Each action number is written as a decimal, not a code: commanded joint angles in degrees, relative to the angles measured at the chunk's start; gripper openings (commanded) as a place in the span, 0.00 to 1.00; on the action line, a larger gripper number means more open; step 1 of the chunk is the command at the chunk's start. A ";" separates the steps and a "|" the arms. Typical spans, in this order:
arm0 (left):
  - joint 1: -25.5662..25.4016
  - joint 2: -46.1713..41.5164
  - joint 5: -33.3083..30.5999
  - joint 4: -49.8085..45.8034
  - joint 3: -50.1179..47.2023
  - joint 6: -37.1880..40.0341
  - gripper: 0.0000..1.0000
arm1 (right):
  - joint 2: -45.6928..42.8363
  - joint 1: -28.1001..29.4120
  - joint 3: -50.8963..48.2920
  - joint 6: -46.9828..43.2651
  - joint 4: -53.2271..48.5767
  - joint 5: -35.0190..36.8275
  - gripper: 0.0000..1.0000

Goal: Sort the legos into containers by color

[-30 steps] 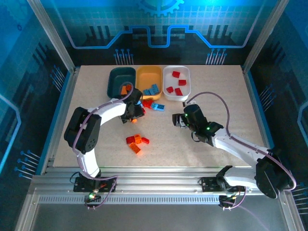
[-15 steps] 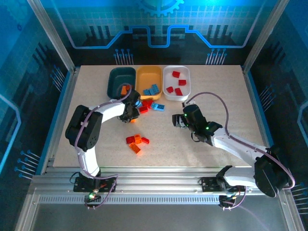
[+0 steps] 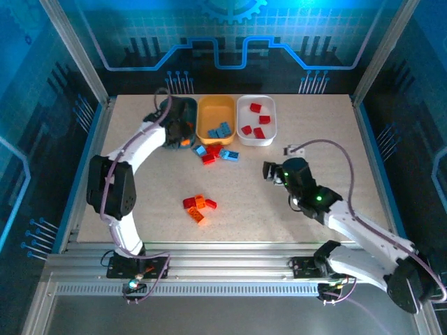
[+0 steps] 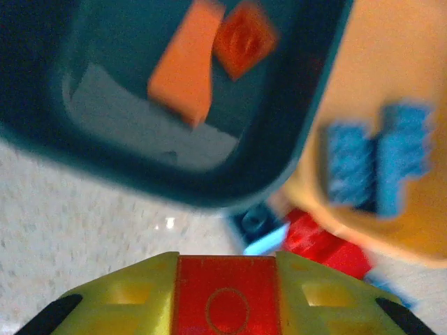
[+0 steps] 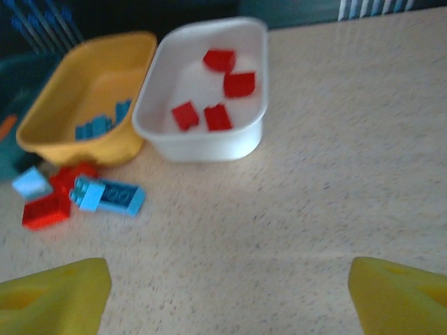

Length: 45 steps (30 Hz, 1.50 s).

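Note:
My left gripper moves outward over the dark teal tub next and will lower to let go of its reddish-orange brick [image 4: 225, 293] there, because the orange bricks already lie inside the tub.
My left gripper [image 3: 180, 137] hangs over the near edge of the dark teal tub [image 3: 184, 108], shut on a reddish-orange brick [image 4: 225, 293] wedged between its yellow fingers [image 4: 126, 300]. Two orange bricks [image 4: 185, 66] lie inside the teal tub [image 4: 174, 171]. The yellow tub [image 3: 216, 102] holds light blue bricks [image 3: 221, 130]. Several red bricks [image 3: 255, 120] sit in the white tub [image 3: 255, 98]. My right gripper [image 3: 269, 171] is open over bare table, its jaws [image 5: 227, 300] wide apart with nothing between them.
Loose red and light blue bricks [image 3: 216, 153] lie just in front of the teal and yellow tubs. A small cluster of red and orange bricks [image 3: 198, 206] sits mid-table near the left arm. Bare table lies right of the white tub [image 5: 202, 143].
My left gripper closed on a brick on the table and carried it up and back to the teal tub. My right arm drew back to the right and its jaws opened wider.

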 commanded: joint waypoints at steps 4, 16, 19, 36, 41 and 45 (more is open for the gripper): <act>4.55 9.00 7.99 -7.52 13.90 2.99 0.19 | -3.53 -3.20 -5.26 5.84 1.02 5.41 0.95; 8.52 27.32 14.36 -13.20 34.30 2.23 0.20 | 3.99 -3.37 -4.25 5.32 2.71 4.78 0.95; 8.73 27.75 14.70 -13.18 33.79 2.65 0.21 | 5.37 -3.41 -4.02 5.07 3.11 4.30 0.95; 8.74 -5.04 21.73 6.05 2.61 -7.90 0.99 | 25.07 10.86 8.81 -8.15 5.77 -12.31 0.89; 8.74 -10.65 27.95 11.19 -10.96 -10.39 0.99 | 38.54 21.48 18.77 -13.74 0.50 -17.46 0.83; 8.74 -11.48 29.93 11.67 -14.73 -9.48 0.99 | 46.77 25.16 24.55 -16.10 -3.59 -19.05 0.80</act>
